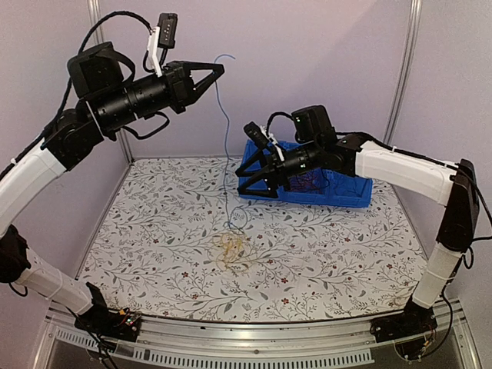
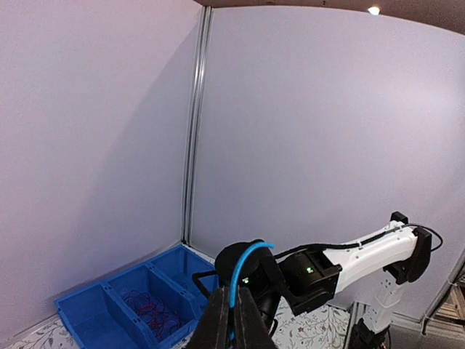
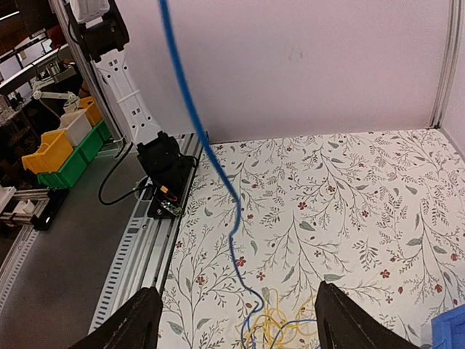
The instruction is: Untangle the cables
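Note:
The right gripper moves to the left in the top view onto the middle of the hanging blue cable next. The cable runs just past the gripper's open fingers.
My left gripper (image 1: 219, 71) is raised high at the back and shut on a blue cable (image 1: 226, 138), which hangs down to a small yellow cable tangle (image 1: 233, 247) on the table. In the left wrist view the blue cable (image 2: 243, 269) arcs up from between the closed fingers (image 2: 251, 320). My right gripper (image 1: 244, 185) is open and empty above the table, just right of the hanging blue cable. In the right wrist view the blue cable (image 3: 203, 145) drops to the yellow tangle (image 3: 280, 327) between the fingertips (image 3: 138, 320). Red cables (image 2: 149, 309) lie in a blue bin.
A blue divided bin (image 1: 342, 192) stands at the back right of the floral table (image 1: 154, 231), partly behind the right arm. White walls enclose the back and sides. Yellow and green bins (image 3: 54, 149) sit off the table by the left arm's base.

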You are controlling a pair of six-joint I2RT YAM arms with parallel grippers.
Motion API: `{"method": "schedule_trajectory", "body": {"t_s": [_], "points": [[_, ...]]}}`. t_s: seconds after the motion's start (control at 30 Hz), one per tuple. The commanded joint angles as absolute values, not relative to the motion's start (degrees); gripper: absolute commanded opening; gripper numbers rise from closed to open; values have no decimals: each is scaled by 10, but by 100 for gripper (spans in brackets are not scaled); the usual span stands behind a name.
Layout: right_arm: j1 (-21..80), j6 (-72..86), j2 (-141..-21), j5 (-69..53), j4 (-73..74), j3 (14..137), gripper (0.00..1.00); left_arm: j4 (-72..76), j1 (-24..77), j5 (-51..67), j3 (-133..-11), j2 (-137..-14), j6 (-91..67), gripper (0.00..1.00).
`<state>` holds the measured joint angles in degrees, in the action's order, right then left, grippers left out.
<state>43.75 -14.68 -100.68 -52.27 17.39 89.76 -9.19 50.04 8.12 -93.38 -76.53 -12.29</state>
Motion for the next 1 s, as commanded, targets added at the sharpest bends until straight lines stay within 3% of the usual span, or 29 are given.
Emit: {"method": "schedule_trajectory", "body": {"t_s": [0.0,0.13,0.27,0.5,0.7,0.8,0.83,0.93,0.97], "points": [[437,-81,-1031,-508,58,911,72,-63,512,78,-957,-774,-138,0],[437,-61,-1038,-529,42,914,59,-68,513,69,-953,-774,-140,0],[437,-42,-1037,-541,27,910,65,-55,513,67,-939,-769,-148,0],[440,2,-1044,-666,-34,895,71,-43,513,57,-929,-763,-145,0],[445,50,-1049,-637,-47,913,70,-34,514,58,-929,-764,-148,0],[445,48,-1058,-623,-40,926,59,-32,513,55,-929,-764,-146,0],[445,48,-1059,-619,-40,928,51,-32,514,54,-928,-764,-146,0],[445,47,-1058,-598,-23,934,12,-32,513,47,-923,-763,-141,0],[444,41,-1055,-589,-10,937,3,-32,514,42,-920,-760,-139,0]]}}
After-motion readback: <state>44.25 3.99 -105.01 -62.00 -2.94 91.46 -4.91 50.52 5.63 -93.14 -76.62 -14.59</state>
